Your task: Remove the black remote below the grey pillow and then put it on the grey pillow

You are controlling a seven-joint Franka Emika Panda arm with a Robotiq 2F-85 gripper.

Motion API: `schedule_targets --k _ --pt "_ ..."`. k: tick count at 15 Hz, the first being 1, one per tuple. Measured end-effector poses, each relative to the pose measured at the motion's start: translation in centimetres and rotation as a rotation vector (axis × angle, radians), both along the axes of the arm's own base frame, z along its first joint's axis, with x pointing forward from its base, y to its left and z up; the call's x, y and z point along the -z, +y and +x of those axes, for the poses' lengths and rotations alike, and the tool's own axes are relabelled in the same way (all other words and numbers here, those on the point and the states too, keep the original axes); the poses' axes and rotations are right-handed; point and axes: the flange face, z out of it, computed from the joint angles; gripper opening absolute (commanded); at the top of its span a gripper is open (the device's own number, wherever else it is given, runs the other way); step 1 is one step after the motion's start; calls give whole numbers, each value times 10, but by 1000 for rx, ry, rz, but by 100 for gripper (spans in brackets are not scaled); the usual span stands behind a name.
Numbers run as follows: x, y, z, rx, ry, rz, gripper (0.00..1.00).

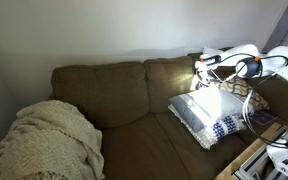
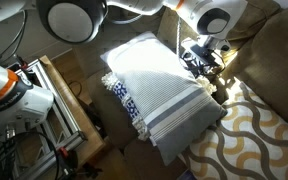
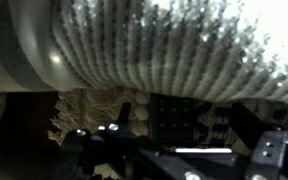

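My gripper should next lower slightly beside the grey pillow's ribbed side and then close its fingers around the black remote (image 3: 174, 118), because the remote's exposed end is still just below them.
The grey pillow (image 1: 197, 110) lies on the right seat of the brown couch and is brightly lit; it shows in both exterior views (image 2: 154, 90). In the wrist view its ribbed face (image 3: 164, 40) fills the top. The black remote (image 3: 174, 118), with rows of buttons, pokes out from under the pillow's edge. My gripper (image 3: 181, 132) is low at that edge, open, with its fingers just above the blue-and-white pillow underneath and the remote just below them. It also shows in both exterior views (image 1: 202, 68) (image 2: 202, 62). The remote is hidden in the exterior views.
A tan-and-white lattice pillow (image 2: 249, 140) lies against the grey pillow on the gripper's side. A cream knitted blanket (image 1: 49, 140) is piled on the couch's other end. A metal frame with robot gear (image 2: 59, 95) stands in front of the couch.
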Motion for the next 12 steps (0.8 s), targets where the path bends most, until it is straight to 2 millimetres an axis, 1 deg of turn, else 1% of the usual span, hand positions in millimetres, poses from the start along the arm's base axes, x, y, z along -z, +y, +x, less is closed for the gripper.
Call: schedule_targets --k 3,6,7,8,9,10,12 --pt "23 3 0 -14 -36 -23 100" --pt "39 9 2 -32 -74 -41 100" --pt "42 12 3 -40 -78 -45 75" --pt "43 14 4 -49 -83 -52 74" --pt "43 15 5 -58 -88 -60 68" --pt "43 17 7 -66 -91 -66 57" --pt "42 18 8 -78 -89 -76 42"
